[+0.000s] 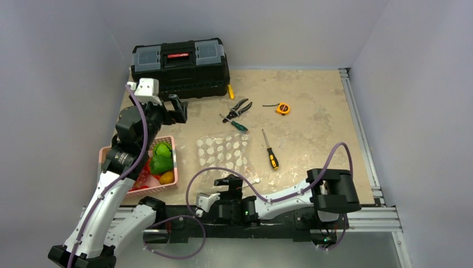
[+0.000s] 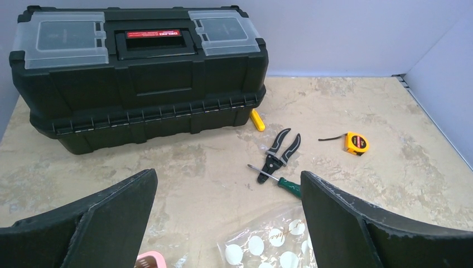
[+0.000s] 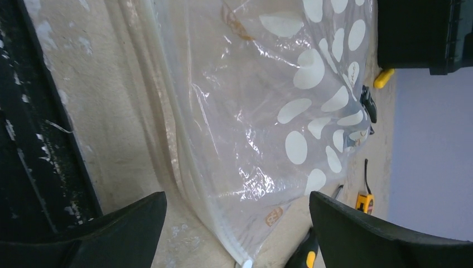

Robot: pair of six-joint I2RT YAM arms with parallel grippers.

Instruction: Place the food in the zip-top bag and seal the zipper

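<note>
I need to lower my right gripper astride the bag's zipper edge [image 3: 214, 216] next and close on it, since it runs just below, between the gripper's open fingers.
The zip-top bag [image 1: 223, 149] lies flat on the table, clear with white dots, nothing visible inside. The food sits in the pink basket [image 1: 174, 162] to its left: green peppers [image 1: 162, 158], a yellow-orange piece [image 1: 167, 178] and red pieces [image 1: 146, 174]. My left gripper [image 1: 179, 110] hangs open above the table beyond the basket, facing the toolbox; in the left wrist view its jaws [image 2: 227, 173] hold nothing, with the bag [image 2: 268, 245] below. My right gripper [image 3: 237, 195] stands open at the bag's near edge, just over the zipper [image 3: 223, 231], touching nothing.
A black toolbox [image 1: 179, 66] stands at the back left. Pliers [image 1: 241, 106], a green-handled screwdriver [image 1: 236, 124], a yellow tape measure [image 1: 283, 108] and a yellow-handled screwdriver [image 1: 270, 151] lie beyond and right of the bag. Grey walls close in three sides.
</note>
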